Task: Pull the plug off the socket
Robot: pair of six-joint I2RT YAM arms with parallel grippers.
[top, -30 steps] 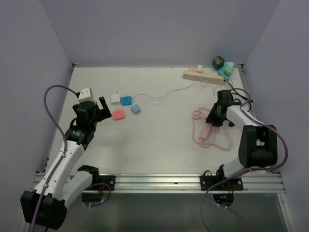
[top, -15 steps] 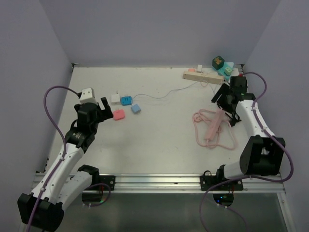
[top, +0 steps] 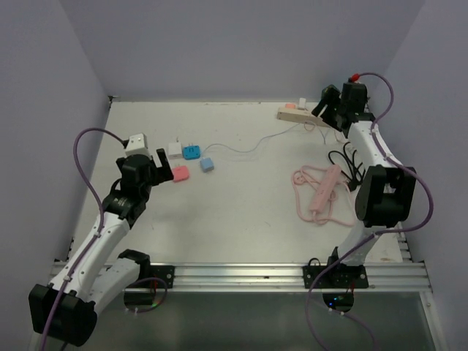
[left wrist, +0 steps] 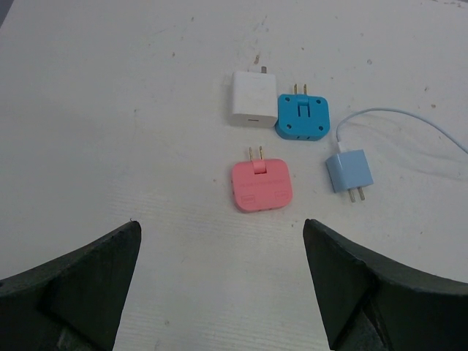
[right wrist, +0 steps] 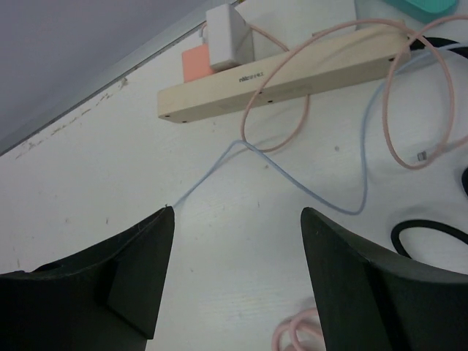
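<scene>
My right gripper moves down toward the beige power strip's long body (top: 298, 115) (right wrist: 289, 82) next. The power strip needs to swing round lengthwise between its open fingers before they close, since it lies crosswise ahead of them.
The socket is a beige power strip (top: 306, 115) (right wrist: 292, 73) lying at the back right of the table. A white plug (top: 301, 103) (right wrist: 228, 36) stands in its left end, with an orange plug (right wrist: 196, 64) beside it. My right gripper (top: 327, 110) (right wrist: 236, 212) hangs open just in front of the strip and holds nothing; a thin blue cable and a pink cable loop lie between it and the strip. My left gripper (top: 157, 162) (left wrist: 221, 223) is open over the table's left side, just short of a pink adapter (left wrist: 260, 185).
By the pink adapter lie a white charger (left wrist: 253, 99), a blue adapter (left wrist: 303, 118) and a light blue charger (left wrist: 349, 172) with its cable. A pink power strip (top: 324, 189) with coiled cord lies mid-right, black cable (top: 349, 162) beside it. Green and teal objects (top: 335, 95) sit in the back right corner.
My right gripper has opened, left the pink power strip on the table, and swung up and back toward the beige strip. The left arm has barely moved.
</scene>
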